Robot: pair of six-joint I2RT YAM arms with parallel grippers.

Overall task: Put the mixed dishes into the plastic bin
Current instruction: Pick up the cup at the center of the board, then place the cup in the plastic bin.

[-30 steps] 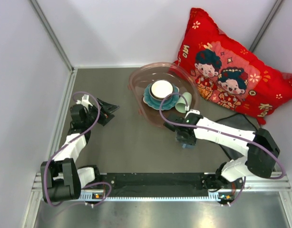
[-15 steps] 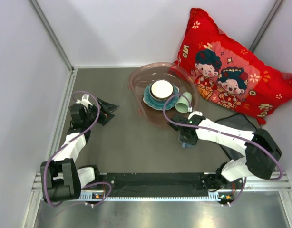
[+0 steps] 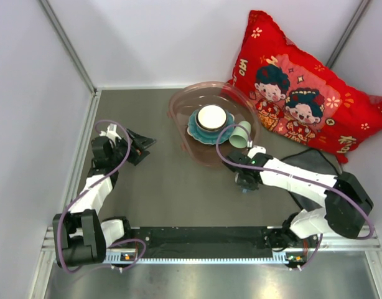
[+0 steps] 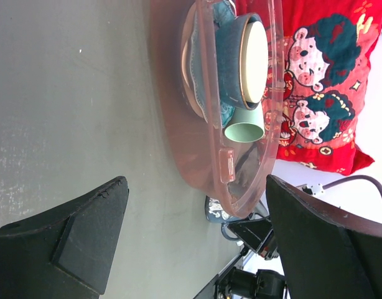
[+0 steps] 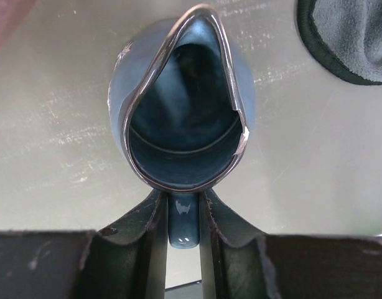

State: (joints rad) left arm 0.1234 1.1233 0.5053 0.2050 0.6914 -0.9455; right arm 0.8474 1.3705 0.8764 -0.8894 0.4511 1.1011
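I will lift the mug (image 5: pixel 185 112) over the bin's rim with my right gripper, lower it and release it. The bare near part of the bin's bottom is outward and to the left of my right gripper in the top view.
The pinkish plastic bin (image 3: pixel 178 118) stands at the back centre, also in the left wrist view (image 4: pixel 209 131). Inside it a cream-white bowl (image 3: pixel 211 116) sits in a blue bowl (image 4: pixel 227 56) on the teal scalloped plate (image 3: pixel 197 132), with the pale green cup (image 3: pixel 239 135) on its side beside them. My right gripper (image 3: pixel 244 182) is just in front of the bin, shut on the handle of the small blue mug (image 5: pixel 185 112). I cannot tell whether the mug touches the table. My left gripper (image 3: pixel 141 144) is open and empty at the left. The blue-ringed handled plate is out of view.
The red cartoon-print pillow (image 3: pixel 297 87) leans in the back right corner, touching the bin's right side. A dark grey cloth (image 3: pixel 312 168) lies on the table under my right arm, also in the right wrist view (image 5: pixel 353 37). White walls close in the left and back.
My right gripper has shifted slightly to the right with the mug in it. My left arm has not moved.
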